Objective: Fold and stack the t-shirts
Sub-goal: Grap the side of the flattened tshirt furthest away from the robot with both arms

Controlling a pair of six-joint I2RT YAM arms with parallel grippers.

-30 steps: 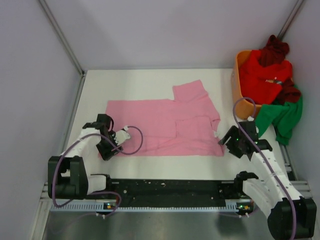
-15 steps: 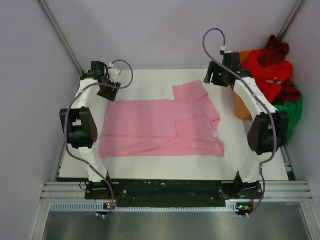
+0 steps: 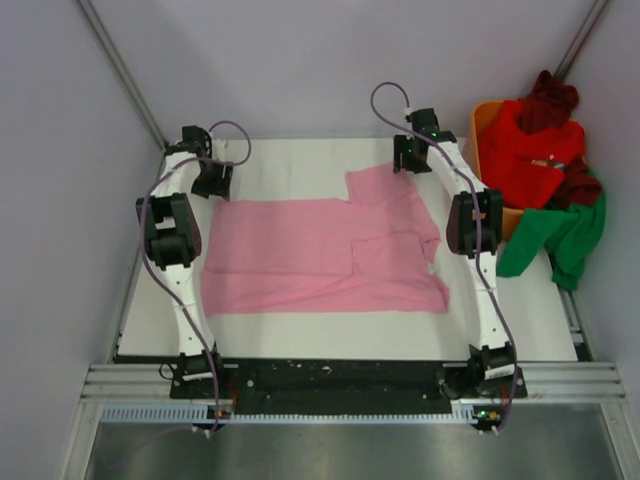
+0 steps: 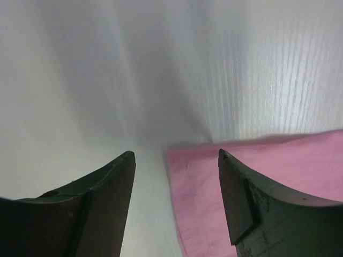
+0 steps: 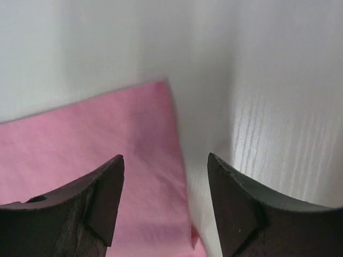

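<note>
My left gripper lowers slightly and eases back onto the shirt's far corner away from the basket next, since that corner lies between its open fingers.
The light pink t-shirt (image 3: pixel 320 255) lies partly folded on the white table (image 3: pixel 300 170). My left gripper (image 3: pixel 213 185) is open just above the shirt's far left corner (image 4: pixel 225 176), which lies between the jaws. My right gripper (image 3: pixel 408 160) is open over the shirt's far right corner (image 5: pixel 107 144), the cloth edge running between its jaws. A bright red shirt (image 3: pixel 525 150), dark maroon shirts (image 3: pixel 548 100) and a green shirt (image 3: pixel 560 232) are heaped in and over the orange basket (image 3: pixel 484 120) at the far right.
Grey walls close in the table at the back and both sides. The basket stands close to the right arm's elbow (image 3: pixel 470 222). The black rail (image 3: pixel 330 378) runs along the near edge.
Both arms have swung from the shirt's near corners to its far corners. Since half a second ago both grippers have dropped closer to the cloth, the right one moving left.
</note>
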